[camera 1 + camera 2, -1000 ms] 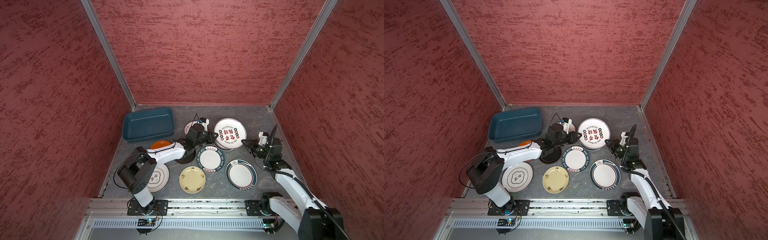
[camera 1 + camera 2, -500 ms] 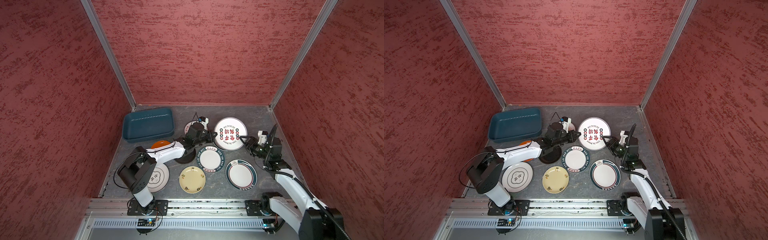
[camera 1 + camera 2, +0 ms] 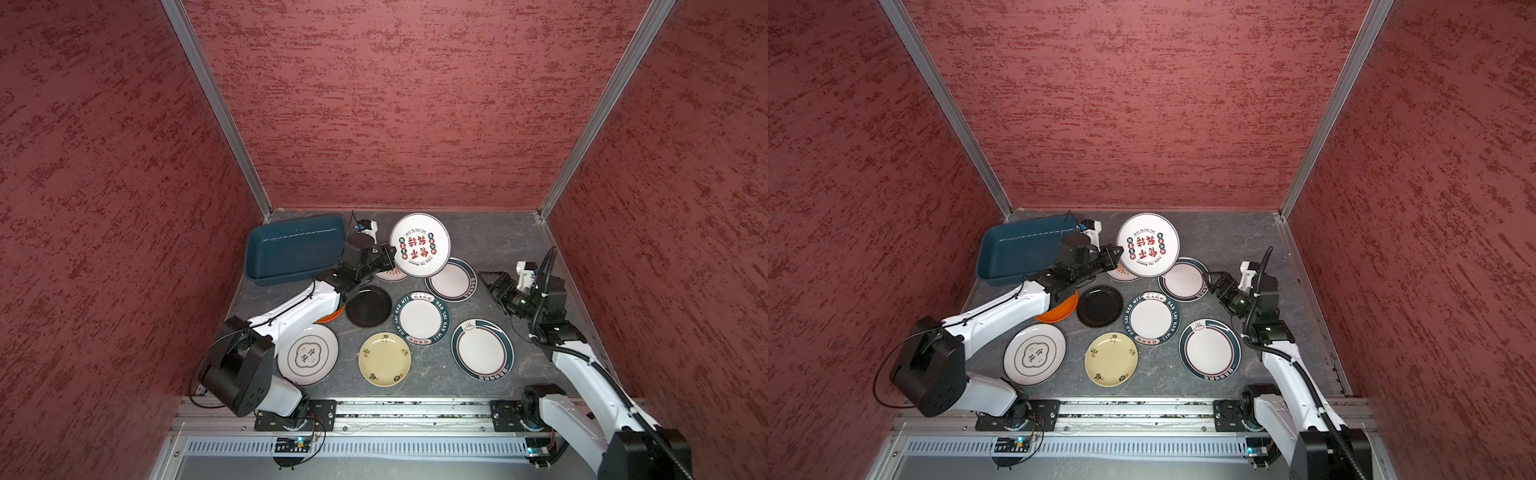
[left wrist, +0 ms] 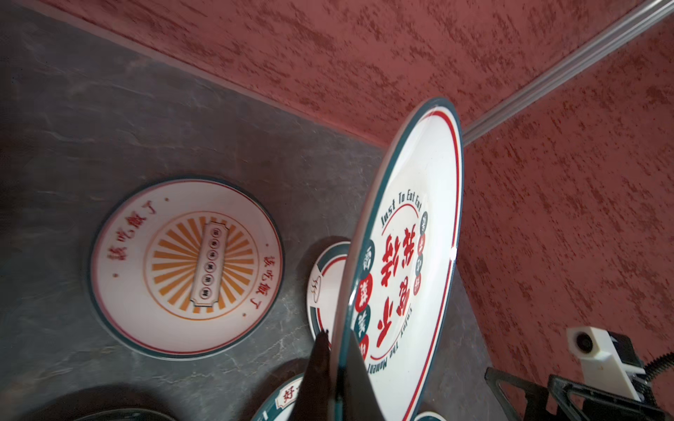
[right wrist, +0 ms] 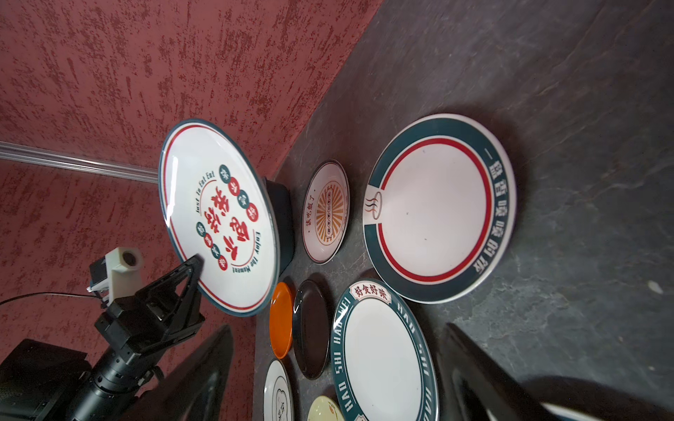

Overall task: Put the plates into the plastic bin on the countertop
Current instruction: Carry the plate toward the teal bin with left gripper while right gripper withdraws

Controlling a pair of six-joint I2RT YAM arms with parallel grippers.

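Observation:
The dark teal plastic bin (image 3: 295, 249) is empty, so I will next move my left gripper over it, lower the white plate toward the bin's bottom and let go of the plate's rim.
My left gripper (image 3: 388, 254) (image 3: 1119, 250) (image 4: 337, 339) is shut on the rim of a white plate with red characters (image 3: 419, 245) (image 3: 1148, 245) (image 4: 412, 237) (image 5: 215, 215), holding it tilted above the countertop (image 3: 490, 241). The dark teal plastic bin (image 3: 295, 249) (image 3: 1017, 253) sits just left of it, with no plate showing inside. My right gripper (image 3: 488, 280) (image 3: 1214, 284) (image 5: 337, 328) stands open and holds nothing, to the right of a teal-rimmed plate (image 3: 451, 279) (image 5: 437, 207).
Several plates lie flat: a sunburst one (image 4: 186, 266) under the held plate, a black one (image 3: 368, 306), an orange one (image 3: 1059, 311) partly under my left arm, a lettered teal one (image 3: 420, 318), a cream one (image 3: 384, 358) and others. Red walls enclose the countertop.
My right gripper has opened, letting go of the red-character plate's right edge. My left gripper has closed on that plate and carried it up and to the left.

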